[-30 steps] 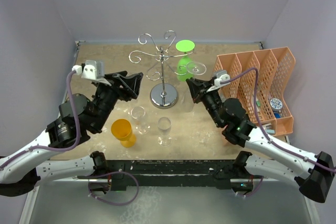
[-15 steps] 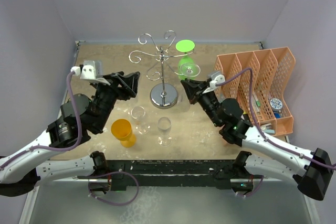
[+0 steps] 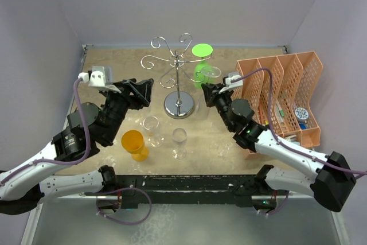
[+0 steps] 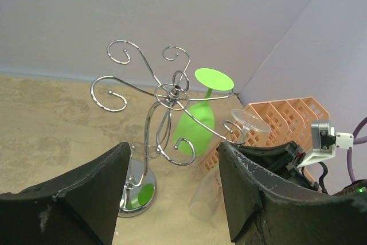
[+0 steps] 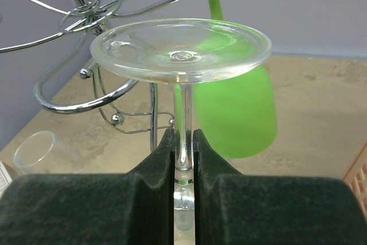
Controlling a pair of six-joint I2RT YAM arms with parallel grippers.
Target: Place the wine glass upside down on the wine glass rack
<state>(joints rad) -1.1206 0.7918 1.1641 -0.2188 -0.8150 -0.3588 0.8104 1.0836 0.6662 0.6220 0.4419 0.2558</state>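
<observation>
The wine glass's stem is still outside the wire, so I will move my right gripper to the left in the top view and bring the stem into the nearest scroll arm's curl (image 3: 196, 78) (image 5: 97, 101).
The wine glass rack (image 3: 179, 78) is a silver wire stand with scroll arms and a round chrome base; it also shows in the left wrist view (image 4: 166, 93) and the right wrist view (image 5: 97, 15). A green glass (image 3: 202, 64) hangs upside down on its right side. My right gripper (image 3: 207, 94) is shut on the stem of a clear wine glass (image 5: 180, 50), held upside down with its foot uppermost, level with a right scroll arm and just in front of the green glass (image 5: 241, 113). My left gripper (image 3: 145, 92) is open and empty left of the rack.
An orange lattice organiser (image 3: 287, 96) stands at the right. An orange cup (image 3: 134, 143) and two upright clear glasses (image 3: 151, 127) (image 3: 179, 140) stand in front of the rack. Walls close the back and both sides.
My right arm has shifted left towards the rack with the clear glass in its grip, bringing the foot close to the right scroll arm. The left arm has hardly moved.
</observation>
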